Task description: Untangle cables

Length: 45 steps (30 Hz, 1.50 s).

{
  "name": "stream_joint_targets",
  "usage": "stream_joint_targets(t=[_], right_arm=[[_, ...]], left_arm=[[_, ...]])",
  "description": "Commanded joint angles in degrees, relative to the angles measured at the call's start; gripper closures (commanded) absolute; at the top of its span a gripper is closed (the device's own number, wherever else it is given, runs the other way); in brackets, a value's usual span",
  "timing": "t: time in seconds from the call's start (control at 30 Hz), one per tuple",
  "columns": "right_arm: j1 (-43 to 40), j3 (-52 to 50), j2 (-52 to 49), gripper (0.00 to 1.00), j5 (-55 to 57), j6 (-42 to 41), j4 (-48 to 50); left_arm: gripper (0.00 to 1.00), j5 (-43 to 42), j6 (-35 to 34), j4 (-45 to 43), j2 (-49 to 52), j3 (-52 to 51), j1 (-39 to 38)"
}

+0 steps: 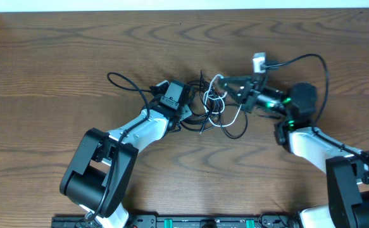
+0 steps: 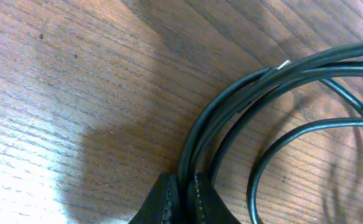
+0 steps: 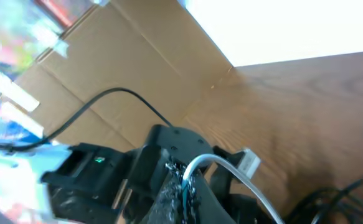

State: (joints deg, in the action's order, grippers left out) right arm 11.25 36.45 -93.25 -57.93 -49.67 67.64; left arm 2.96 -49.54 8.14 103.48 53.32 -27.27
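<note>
The white cable still runs through the black cables, so I should raise my right gripper up and outward, away from the tangle (image 1: 208,114) (image 3: 338,203), to pull on the cable.
The cables lie in a tangle at the table's middle. A black cable (image 1: 201,120) loops out to the right, and a thin white cable (image 1: 237,114) winds through the tangle. My left gripper (image 1: 187,109) sits at the tangle's left side, shut on a black cable. In the left wrist view the jaws (image 2: 184,198) pinch that black cable (image 2: 274,74), and more black strands curve alongside. My right gripper (image 1: 222,82) reaches in from the right, shut on the white cable (image 3: 231,168), which arches out of the gripper (image 3: 184,186).
Bare wooden table (image 1: 57,57) surrounds the tangle. A cardboard wall (image 3: 125,56) stands past the table's left edge. A small white block (image 1: 259,61) sits on the right gripper, beside the arm's own thick black wire (image 1: 323,69).
</note>
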Motion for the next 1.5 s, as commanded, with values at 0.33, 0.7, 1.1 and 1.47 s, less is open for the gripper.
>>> stream_joint_targets(t=[0.33, 0.7, 1.1, 1.47], right_arm=[[-7.69, 18.97, 0.92, 0.98, -20.96, -11.76, 8.59], [-10.25, 33.57, 0.92, 0.99, -16.06, 5.42, -12.79], [-12.66, 38.99, 0.96, 0.99, 12.57, 32.24, -56.46], [-6.64, 38.84, 0.96, 0.7, 17.29, 36.68, -88.24]], left_arm=[[0.92, 0.76, -0.11, 0.81, 0.24, -1.36, 0.2], [0.92, 0.76, -0.35, 0.57, 0.24, -1.36, 0.2], [0.92, 1.2, -0.31, 0.85, 0.24, -1.36, 0.2], [0.92, 1.2, -0.31, 0.81, 0.24, -1.36, 0.2]])
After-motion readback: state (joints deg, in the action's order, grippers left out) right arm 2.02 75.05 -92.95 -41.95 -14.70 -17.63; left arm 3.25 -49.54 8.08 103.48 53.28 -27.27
